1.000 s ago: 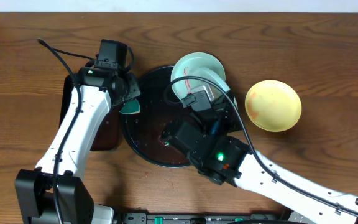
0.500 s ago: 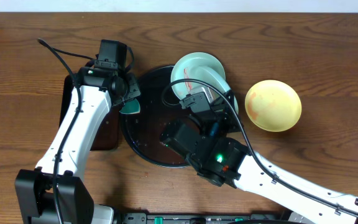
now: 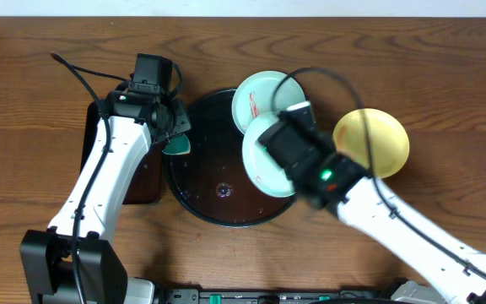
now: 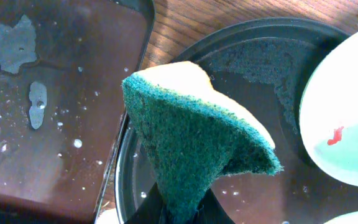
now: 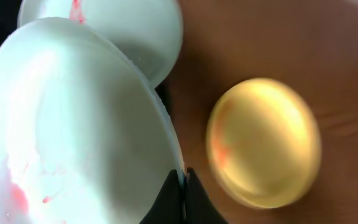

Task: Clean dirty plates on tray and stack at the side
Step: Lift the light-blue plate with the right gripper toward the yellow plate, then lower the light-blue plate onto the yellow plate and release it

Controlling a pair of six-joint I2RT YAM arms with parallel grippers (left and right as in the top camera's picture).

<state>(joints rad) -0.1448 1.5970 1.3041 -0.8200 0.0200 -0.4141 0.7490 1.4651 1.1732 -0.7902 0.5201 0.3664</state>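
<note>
The tray is clear of the yellow plate (image 3: 371, 142) (image 5: 264, 143), which is below my right gripper, to its right in the overhead view. My right gripper will move over the plate, go down and release.
The round black tray (image 3: 201, 190) lies mid-table. My right gripper (image 5: 180, 186) is shut on the rim of an aqua plate (image 3: 260, 160) with red streaks (image 5: 73, 124), held lifted over the tray's right part. A second aqua plate (image 3: 256, 93) with a red streak rests at the tray's far right rim (image 5: 129, 25). The pale yellow plate (image 3: 371, 142) sits on the wood to the right (image 5: 266, 143). My left gripper (image 3: 171, 127) is shut on the teal sponge (image 4: 194, 143) above the tray's left edge (image 4: 129, 174).
A rectangular black tray (image 3: 142, 181) with wet patches (image 4: 36, 106) lies left of the round tray. The bare wood tabletop (image 3: 445, 93) stretches to the right and behind.
My right arm has swung from over the tray's front to its right side, lifting the streaked aqua plate with it. The left arm and sponge have not moved.
</note>
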